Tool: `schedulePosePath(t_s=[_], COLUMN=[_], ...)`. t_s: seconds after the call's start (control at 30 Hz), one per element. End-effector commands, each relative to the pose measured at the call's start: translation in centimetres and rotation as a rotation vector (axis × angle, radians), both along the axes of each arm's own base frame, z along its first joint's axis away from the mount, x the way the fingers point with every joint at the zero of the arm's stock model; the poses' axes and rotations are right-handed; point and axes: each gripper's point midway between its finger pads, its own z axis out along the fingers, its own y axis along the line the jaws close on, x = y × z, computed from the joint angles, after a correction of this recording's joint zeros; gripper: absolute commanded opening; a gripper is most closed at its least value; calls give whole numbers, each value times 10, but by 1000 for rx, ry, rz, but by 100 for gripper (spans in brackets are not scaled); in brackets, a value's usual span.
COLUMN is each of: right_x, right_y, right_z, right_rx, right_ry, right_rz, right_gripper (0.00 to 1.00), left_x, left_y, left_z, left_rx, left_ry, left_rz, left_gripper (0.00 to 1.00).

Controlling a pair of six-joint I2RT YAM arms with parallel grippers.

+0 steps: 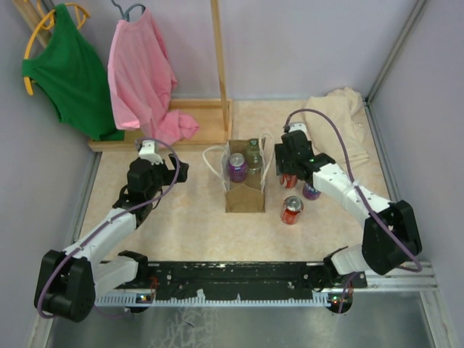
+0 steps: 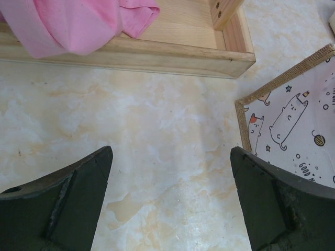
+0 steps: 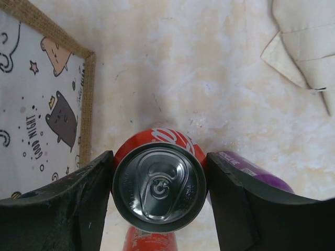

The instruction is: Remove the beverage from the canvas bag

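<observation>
Bare tabletop lies below my right gripper between the bag (image 1: 243, 194) and the second purple can, so I will next lower the upright red can there and release it.
The tan canvas bag (image 1: 243, 194) with white rope handles stands open mid-table, its cat-print outer sides showing in the left wrist view (image 2: 293, 120) and the right wrist view (image 3: 36, 94). A purple can (image 1: 237, 167) and a clear bottle (image 1: 254, 155) stand inside it. My right gripper (image 1: 290, 176) is just right of the bag, shut on an upright red can (image 3: 157, 185), its fingers against both sides of the can. A second red can (image 1: 292, 210) and a second purple can (image 1: 312, 191) stand on the table beside it. My left gripper (image 1: 176, 169) is open and empty (image 2: 171, 151) left of the bag.
A wooden rack base (image 1: 196, 123) with a pink shirt (image 1: 141, 76) draped onto it stands at the back left, and a green shirt (image 1: 69, 69) hangs beside it. A pale beige cloth (image 1: 341, 116) lies at the back right. Walls close in on both sides.
</observation>
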Motion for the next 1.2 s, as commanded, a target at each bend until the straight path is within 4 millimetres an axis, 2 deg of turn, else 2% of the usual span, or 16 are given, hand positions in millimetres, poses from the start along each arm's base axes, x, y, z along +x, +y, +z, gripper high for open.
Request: schedulePosePath(t_s=[0.0, 0.27, 0.37, 0.4, 0.43, 0.5, 0.53, 0.57, 0.67, 0.8, 0.9, 1.03, 1.17], right_x=[19, 9, 6, 4, 3, 1, 0, 0, 1, 12, 26, 44, 48], right_y=[15, 19, 20, 20, 21, 20, 20, 19, 19, 15, 9, -8, -25], right_z=[16, 3, -4, -7, -8, -12, -13, -14, -10, 13, 44, 103, 173], right_rx=[90, 121, 119, 119, 120, 112, 106, 101, 88, 60, 26, -10, -6], right_ry=[-75, -46, -28, -21, -16, -7, -6, -4, -15, -78, -151, -308, -497], right_rz=[1, 18, 27, 30, 33, 36, 36, 37, 38, 23, -13, -100, -174], right_gripper=[0, 0, 6, 10, 20, 59, 70, 75, 82, 85, 86, 88, 88], left_x=[2, 2, 3, 3, 3, 3, 3, 2, 3, 3, 4, 4, 5], left_y=[-2, -2, -3, -3, -3, -2, -2, -2, -2, -3, -4, -4, -3], left_z=[10, 8, 8, 7, 8, 8, 8, 8, 9, 9, 10, 12, 13], left_rx=[-8, -6, -8, -8, -8, -7, -6, -6, -6, -7, -8, -8, -4], left_ry=[-30, -26, -23, -22, -23, -25, -26, -24, -27, -26, -27, -31, -34], left_rz=[-3, -2, -5, -5, -4, -2, 0, 0, -2, -4, -7, -8, -6], left_gripper=[100, 100, 100, 100, 100, 100, 100, 100, 100, 100, 100, 100, 100])
